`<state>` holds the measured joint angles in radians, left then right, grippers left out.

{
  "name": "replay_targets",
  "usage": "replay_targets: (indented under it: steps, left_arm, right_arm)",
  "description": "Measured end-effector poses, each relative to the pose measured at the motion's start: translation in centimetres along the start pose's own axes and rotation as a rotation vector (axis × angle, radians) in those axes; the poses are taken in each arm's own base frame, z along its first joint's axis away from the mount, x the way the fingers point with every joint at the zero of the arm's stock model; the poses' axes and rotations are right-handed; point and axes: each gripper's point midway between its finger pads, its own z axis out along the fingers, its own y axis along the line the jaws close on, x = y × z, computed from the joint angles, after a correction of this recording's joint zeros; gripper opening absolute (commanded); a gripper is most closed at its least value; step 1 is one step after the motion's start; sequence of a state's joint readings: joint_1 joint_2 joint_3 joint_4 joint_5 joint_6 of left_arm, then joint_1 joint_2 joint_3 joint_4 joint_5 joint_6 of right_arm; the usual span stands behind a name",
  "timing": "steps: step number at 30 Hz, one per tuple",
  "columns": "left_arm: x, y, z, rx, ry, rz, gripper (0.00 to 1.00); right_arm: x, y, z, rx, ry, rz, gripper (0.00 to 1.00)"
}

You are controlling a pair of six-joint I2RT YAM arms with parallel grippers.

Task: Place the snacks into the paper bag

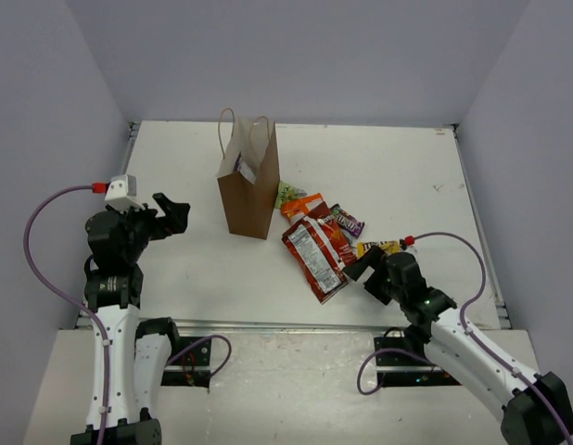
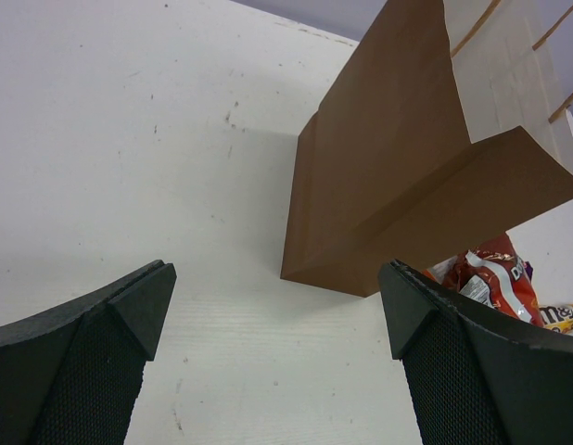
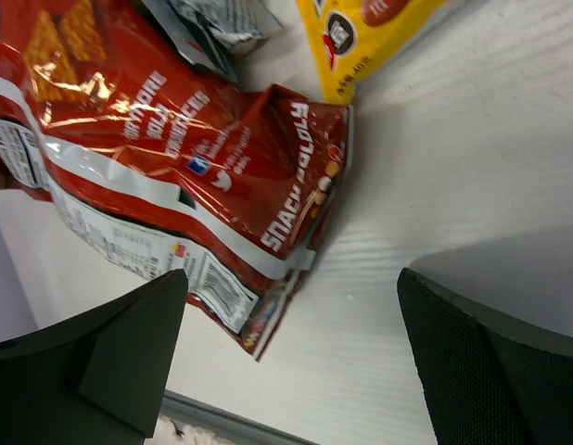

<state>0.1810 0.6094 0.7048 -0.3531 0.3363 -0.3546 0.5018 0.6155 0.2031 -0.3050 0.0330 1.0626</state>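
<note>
My right gripper is open, with the end edge of the bag still beyond and below its fingers, so next it needs to ease down and slightly outward onto the red chip bag's end edge (image 1: 346, 261) (image 3: 325, 190) near the yellow packet.
The brown paper bag (image 1: 248, 184) stands upright mid-table with its handles up; it also shows in the left wrist view (image 2: 388, 176). To its right lie the snacks: a red chip bag (image 1: 314, 256), an orange packet (image 1: 303, 205), a green one (image 1: 288, 193), a purple one (image 1: 347, 221) and a yellow one (image 1: 379, 247). My left gripper (image 1: 175, 213) is open and empty, left of the bag. My right gripper (image 1: 363, 271) is open and empty, just right of the red chip bag's near end (image 3: 175, 185). The yellow packet (image 3: 370, 37) lies beyond it.
The table's front edge with a metal rail (image 1: 296, 324) runs close in front of the right gripper. Grey walls enclose the table on three sides. Something white (image 1: 243, 168) shows inside the paper bag's mouth.
</note>
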Motion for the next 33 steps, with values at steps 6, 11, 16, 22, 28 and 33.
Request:
replay_targets:
  steps: [6,11,16,22,28,33]
  left_arm:
    - [0.0,0.0,0.0,0.0,0.001,-0.001,1.0]
    - [0.1,0.0,0.1,-0.001,0.003,-0.001,1.0]
    - [0.1,0.0,0.1,-0.001,0.003,-0.001,1.0]
    - [0.0,0.0,0.0,-0.001,0.002,-0.001,1.0]
    - [-0.1,0.0,-0.1,0.001,-0.003,0.001,1.0]
    - [-0.1,-0.1,-0.1,0.001,-0.007,0.002,1.0]
  right_arm:
    - [-0.7,1.6,1.9,-0.06,-0.034,0.073,0.89]
    - [-0.6,1.8,3.7,-0.05,-0.025,0.105,0.0]
    - [-0.2,1.9,4.0,-0.062,-0.002,0.121,0.0]
    - [-2.4,6.7,-1.0,-0.328,-0.109,0.031,0.0]
    - [-6.2,14.5,-9.5,-0.527,-0.198,-0.136,0.0]
    - [-7.9,21.0,-13.6,-0.61,-0.148,-0.293,0.0]
